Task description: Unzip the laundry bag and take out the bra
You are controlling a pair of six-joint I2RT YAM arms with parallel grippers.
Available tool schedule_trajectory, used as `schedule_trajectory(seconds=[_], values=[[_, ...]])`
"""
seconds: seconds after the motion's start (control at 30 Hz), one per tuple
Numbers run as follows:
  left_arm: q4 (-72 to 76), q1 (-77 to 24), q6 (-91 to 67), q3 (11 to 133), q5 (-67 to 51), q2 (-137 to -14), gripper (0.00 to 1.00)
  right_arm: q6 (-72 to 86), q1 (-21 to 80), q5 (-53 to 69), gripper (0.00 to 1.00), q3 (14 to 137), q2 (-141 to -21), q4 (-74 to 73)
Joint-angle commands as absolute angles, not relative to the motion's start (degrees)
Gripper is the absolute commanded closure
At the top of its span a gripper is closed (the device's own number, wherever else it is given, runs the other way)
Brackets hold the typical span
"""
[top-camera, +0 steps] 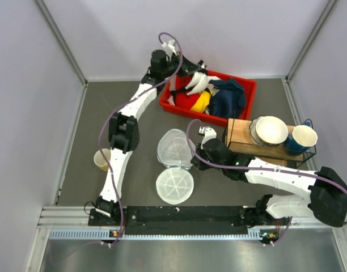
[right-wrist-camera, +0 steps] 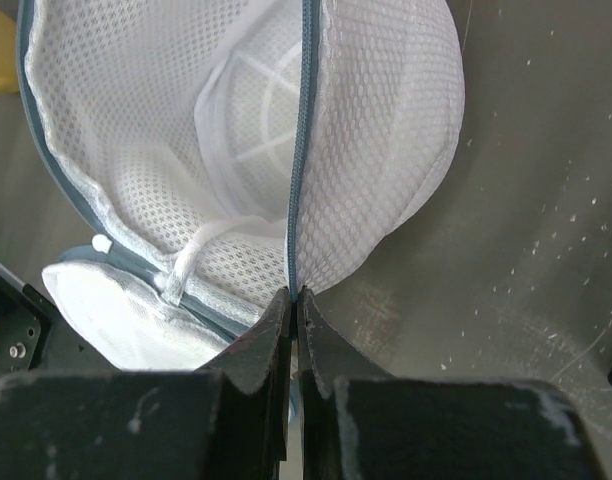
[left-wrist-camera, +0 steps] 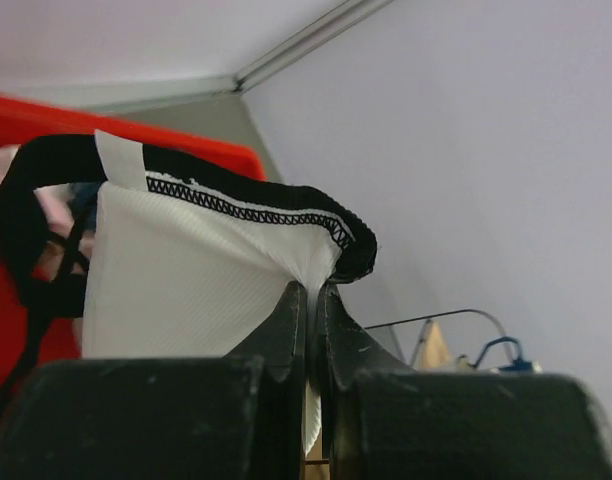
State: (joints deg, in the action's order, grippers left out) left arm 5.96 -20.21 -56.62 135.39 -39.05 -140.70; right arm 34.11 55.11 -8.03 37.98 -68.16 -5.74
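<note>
My left gripper lowers the bra onto the cloths (left-wrist-camera: 68, 222) in the red bin next, before it opens.
The laundry bag (top-camera: 174, 148) lies unzipped on the table, its two white mesh domes side by side, the nearer half (top-camera: 174, 185) showing its spoked disc. My right gripper (top-camera: 194, 156) (right-wrist-camera: 295, 295) is shut on the bag's blue-grey zipper edge (right-wrist-camera: 298, 150) at its right side. The bag's inside (right-wrist-camera: 186, 150) looks empty. My left gripper (top-camera: 189, 79) (left-wrist-camera: 312, 290) is shut on the bra (top-camera: 198, 83), pinching its pale lining (left-wrist-camera: 186, 280) under the black trim. It holds the bra up over the red bin (top-camera: 241, 85).
The red bin holds yellow, red and navy cloths (top-camera: 227, 101). A wooden rack (top-camera: 241, 139) to the right carries a white bowl (top-camera: 271, 130) and a blue cup (top-camera: 303, 137). A paper cup (top-camera: 102, 160) stands at the left. Grey walls enclose the table.
</note>
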Motion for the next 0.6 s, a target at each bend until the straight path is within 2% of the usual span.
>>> schedule_trajectory(seconds=[0.0, 0.43, 0.47, 0.5, 0.57], values=[[7.39, -21.53, -51.59, 136.94, -36.21, -148.25, 1.00, 34.37, 56.16, -10.37, 1.00, 43.33, -70.48, -5.98], [10.11, -23.82, -53.26, 131.14, -38.67, -149.33, 1.00, 35.86, 57.39, -11.95, 1.00, 47.02, -74.53, -5.98], [9.67, -23.99, -52.91, 130.44, -38.41, -148.46, 0.89, 35.95, 57.48, -12.21, 1.00, 47.11, -74.53, -5.98], [9.58, -24.17, -52.13, 129.39, -37.71, -146.36, 0.83, 35.95, 57.48, -12.39, 1.00, 47.11, -74.62, -5.98], [8.36, -24.17, -51.07, 126.48, -37.09, -144.15, 0.65, 36.12, 57.66, -12.74, 1.00, 47.20, -74.44, -5.89]])
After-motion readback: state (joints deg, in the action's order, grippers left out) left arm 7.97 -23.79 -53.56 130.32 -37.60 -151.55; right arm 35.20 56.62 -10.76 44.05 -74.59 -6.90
